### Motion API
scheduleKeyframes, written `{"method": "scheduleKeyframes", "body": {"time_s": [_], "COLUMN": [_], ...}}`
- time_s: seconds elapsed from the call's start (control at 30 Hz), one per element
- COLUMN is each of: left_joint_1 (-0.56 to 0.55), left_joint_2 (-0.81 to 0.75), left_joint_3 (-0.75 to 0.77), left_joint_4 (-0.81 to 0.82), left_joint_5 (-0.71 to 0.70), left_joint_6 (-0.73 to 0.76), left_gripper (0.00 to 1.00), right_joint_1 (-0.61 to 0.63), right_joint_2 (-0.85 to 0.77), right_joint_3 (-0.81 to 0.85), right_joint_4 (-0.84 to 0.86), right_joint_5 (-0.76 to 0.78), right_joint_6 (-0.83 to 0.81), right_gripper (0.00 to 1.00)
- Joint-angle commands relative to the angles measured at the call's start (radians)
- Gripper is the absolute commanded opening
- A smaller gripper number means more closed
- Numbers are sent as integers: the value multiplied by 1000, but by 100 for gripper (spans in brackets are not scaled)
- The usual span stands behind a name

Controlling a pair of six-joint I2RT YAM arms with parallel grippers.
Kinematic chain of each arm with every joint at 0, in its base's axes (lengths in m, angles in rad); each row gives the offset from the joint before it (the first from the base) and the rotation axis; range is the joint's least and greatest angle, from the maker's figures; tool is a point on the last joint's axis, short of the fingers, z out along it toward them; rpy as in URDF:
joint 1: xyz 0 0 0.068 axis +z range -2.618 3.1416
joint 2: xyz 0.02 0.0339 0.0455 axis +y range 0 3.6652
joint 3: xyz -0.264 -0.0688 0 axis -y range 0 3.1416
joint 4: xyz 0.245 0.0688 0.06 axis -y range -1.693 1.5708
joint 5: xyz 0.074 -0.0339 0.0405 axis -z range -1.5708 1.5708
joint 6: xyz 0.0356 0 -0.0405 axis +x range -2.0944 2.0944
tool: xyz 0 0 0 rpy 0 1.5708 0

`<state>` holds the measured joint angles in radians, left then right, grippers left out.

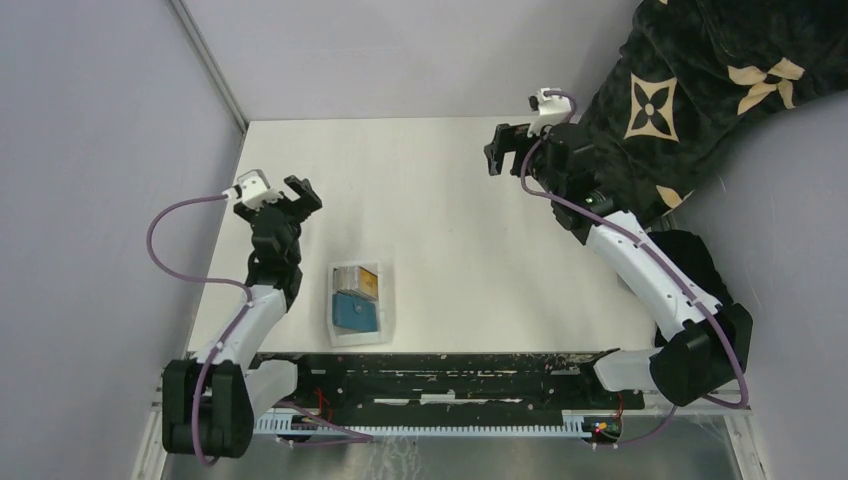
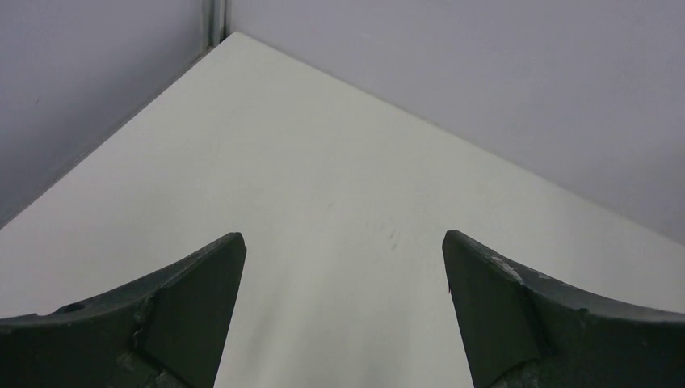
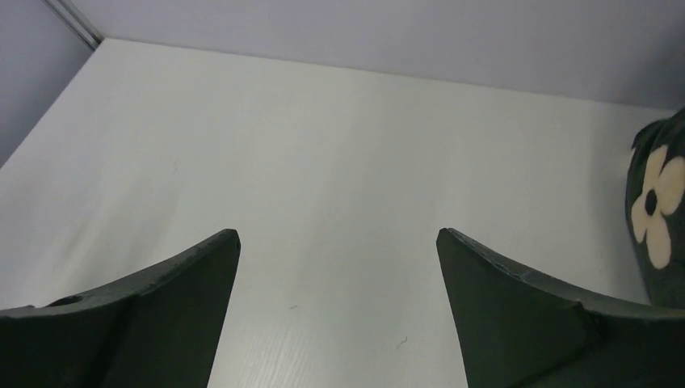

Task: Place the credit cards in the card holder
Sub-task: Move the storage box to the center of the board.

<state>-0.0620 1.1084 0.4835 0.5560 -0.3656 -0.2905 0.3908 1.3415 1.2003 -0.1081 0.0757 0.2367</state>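
Note:
The robot's right gripper next needs to move back and down onto the clear tray's rim [image 1: 386, 275] beside the gold-yellow card, because the tray sits close to the front edge of the table.
In the top view a clear plastic tray [image 1: 388, 325] lies near the table's front edge. Inside it the teal card holder [image 1: 355, 312] sits at the near end, and the credit cards [image 1: 360, 281], gold-yellow on top, lie stacked at the far end. My left gripper [image 1: 301, 194] hovers open above and to the left of the tray, well apart from it. My right gripper [image 1: 494, 150] is open far off at the back right. Both wrist views show only bare tabletop between wide jaws [image 2: 343, 242] [image 3: 338, 236].
A black cloth with cream flower patterns [image 1: 700, 90] drapes over the back right corner, close behind the right arm; its edge shows in the right wrist view [image 3: 658, 210]. Grey walls enclose the table [image 1: 450, 200] on the left and at the back.

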Motion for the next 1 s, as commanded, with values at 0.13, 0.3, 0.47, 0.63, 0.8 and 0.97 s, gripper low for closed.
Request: {"method": "scheduleKeyframes", "body": {"time_s": [0.13, 0.3, 0.47, 0.63, 0.8, 0.97], "left_joint_1": [5, 5, 2, -11, -95, -187], "left_joint_2": [-142, -269, -334, -376, -352, -293], "left_joint_3": [97, 57, 58, 49, 87, 155], "left_joint_4": [-352, -488, -660, -743, -810, -925], "left_joint_5": [184, 123, 97, 89, 7, -89], "left_joint_6": [-258, -295, -304, -342, -350, -363], "left_gripper": [97, 95, 93, 86, 86, 87], "right_joint_1": [-16, -2, 93, 252, 448, 549], "right_joint_2": [19, 103, 149, 228, 286, 357], "right_joint_3": [15, 139, 194, 240, 251, 318], "right_joint_4": [184, 69, -103, -272, -326, -415], "right_joint_5": [-114, -201, -43, 78, 174, 191], "right_joint_6": [69, 160, 165, 191, 239, 299], "right_gripper": [92, 83, 73, 74, 78, 80]}}
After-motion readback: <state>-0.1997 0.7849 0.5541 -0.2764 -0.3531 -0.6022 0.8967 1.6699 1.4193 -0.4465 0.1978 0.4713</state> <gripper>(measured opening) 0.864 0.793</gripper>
